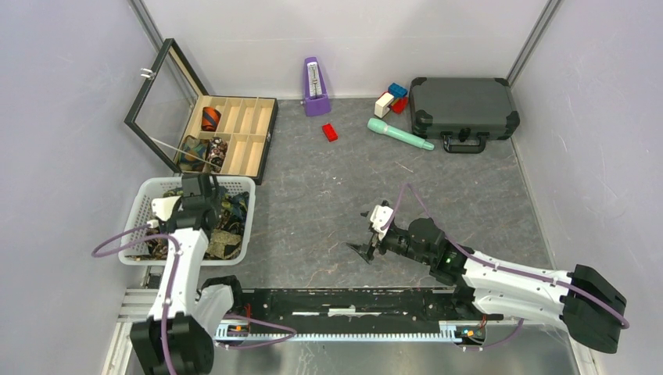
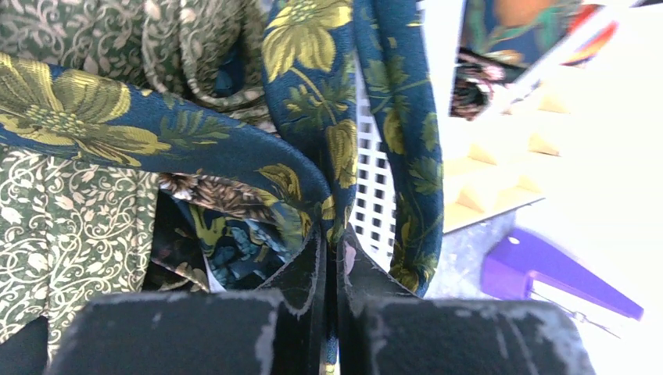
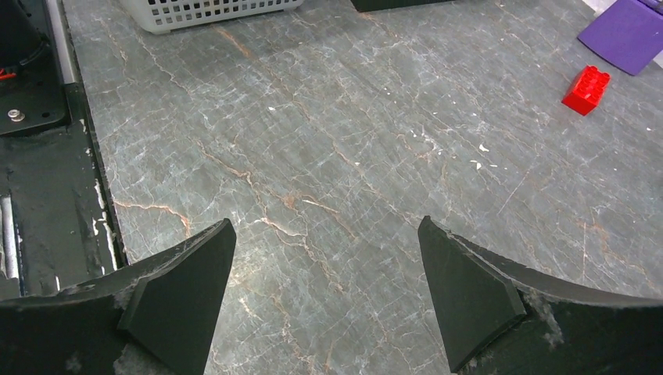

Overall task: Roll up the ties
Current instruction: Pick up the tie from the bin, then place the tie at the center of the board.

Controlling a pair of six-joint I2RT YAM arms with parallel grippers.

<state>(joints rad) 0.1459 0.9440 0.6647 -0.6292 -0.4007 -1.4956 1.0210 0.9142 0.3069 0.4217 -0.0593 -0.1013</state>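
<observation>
My left gripper is holding the navy tie, and the middle of the tabletop is bare. I will lift the gripper, carry the tie to the right in the top view, then lower it and let it go.
Several loose ties [image 1: 228, 225] lie heaped in a white mesh basket [image 1: 141, 205] at the left. My left gripper [image 1: 200, 205] reaches down into the basket. In the left wrist view the left gripper [image 2: 332, 238] is shut on a fold of a navy tie [image 2: 305, 117] with yellow-green flowers, which loops up and over from the jaws. A green paisley tie [image 2: 70, 234] lies beside it. Rolled ties [image 1: 209, 119] sit in compartments of the wooden box [image 1: 249, 133]. My right gripper [image 1: 367, 236] hovers open over the bare table; in its wrist view the right gripper [image 3: 327, 223] holds nothing.
The wooden box has a glass lid [image 1: 160, 101] standing open behind the basket. At the back are a purple metronome [image 1: 315, 78], a red block [image 1: 330, 132], a teal handle-shaped tool [image 1: 399, 133], coloured blocks [image 1: 391, 100] and a black case [image 1: 463, 108].
</observation>
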